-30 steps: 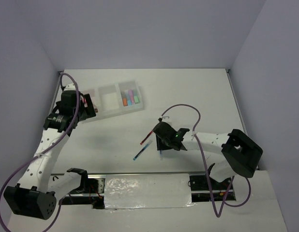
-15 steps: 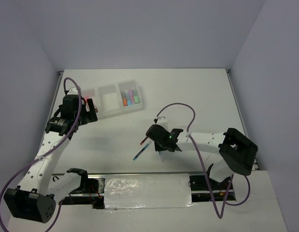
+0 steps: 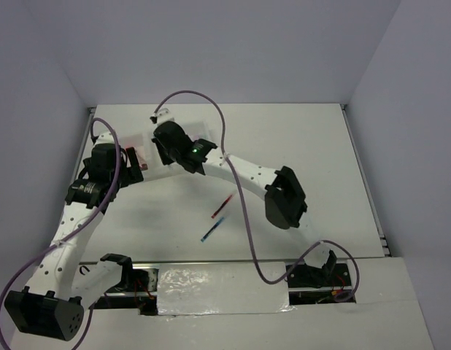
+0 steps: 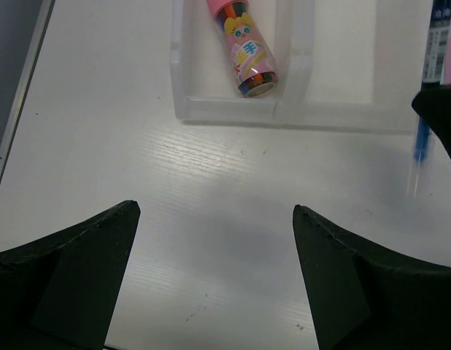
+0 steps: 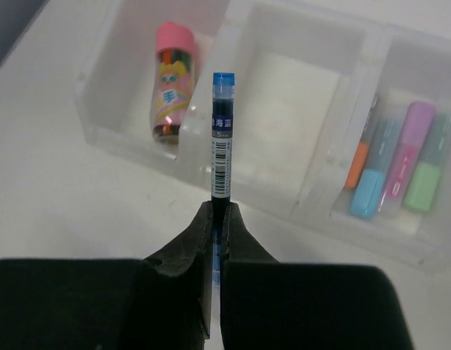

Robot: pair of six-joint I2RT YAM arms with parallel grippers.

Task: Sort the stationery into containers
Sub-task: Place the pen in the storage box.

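Note:
I will next carry the dark pen in my right gripper outward past the tray's near side and release it over the empty middle section (image 5: 287, 115), since the jar and highlighters fill the others.
My right gripper (image 5: 220, 213) is shut on the dark pen (image 5: 221, 138), which has a blue end and a barcode label. It holds the pen over the near wall between the left and middle compartments of the white tray (image 5: 298, 200). The pink-capped jar (image 5: 169, 84) lies in the left compartment. Orange (image 5: 355, 165), blue (image 5: 367, 191), pink (image 5: 409, 149) and green (image 5: 421, 184) highlighters lie in the right one. The middle one is empty. My left gripper (image 4: 214, 211) is open and empty just in front of the jar (image 4: 246, 44). A red pen (image 3: 223, 206) and a blue pen (image 3: 212, 229) lie on the table.
In the top view the right arm (image 3: 240, 166) stretches across the table and covers most of the tray (image 3: 143, 141). The left gripper (image 3: 133, 162) sits close to the right gripper (image 3: 161, 152). The left wall stands near the tray's left end.
The right arm has swung from the middle of the table, near the two loose pens, to the tray, carrying the dark pen. The left gripper has stayed by the tray's left end.

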